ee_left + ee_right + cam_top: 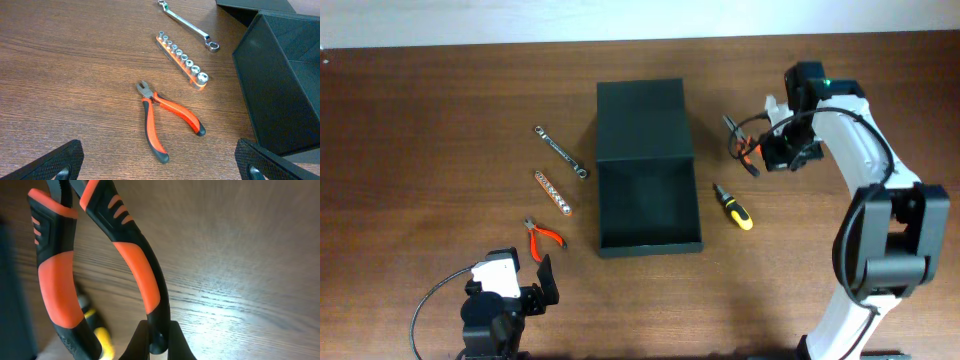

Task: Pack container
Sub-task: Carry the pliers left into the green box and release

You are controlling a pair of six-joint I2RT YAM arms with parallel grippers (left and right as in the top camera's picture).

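I will next swing the pliers left in the overhead view over the container's empty bottom below, then lower and release them with my right gripper.
The dark green-black container [648,205] lies open at the table's middle, its flap lid [643,120] folded back on the far side. In the left wrist view its wall [272,95] stands at the right. My right gripper [763,152] is right of the lid, above the table, shut on one handle of large black-and-orange pliers [740,140]. The right wrist view shows my fingers [159,340] pinching that handle [145,275]. My left gripper [545,280] is open and empty at the front left, just short of small red pliers [167,117].
Left of the container lie a silver ring wrench [560,151], a socket rail [552,193] and the red pliers [542,236]. A yellow-and-black screwdriver [733,207] lies right of the container, below my right gripper. It shows blurred in the right wrist view [95,325].
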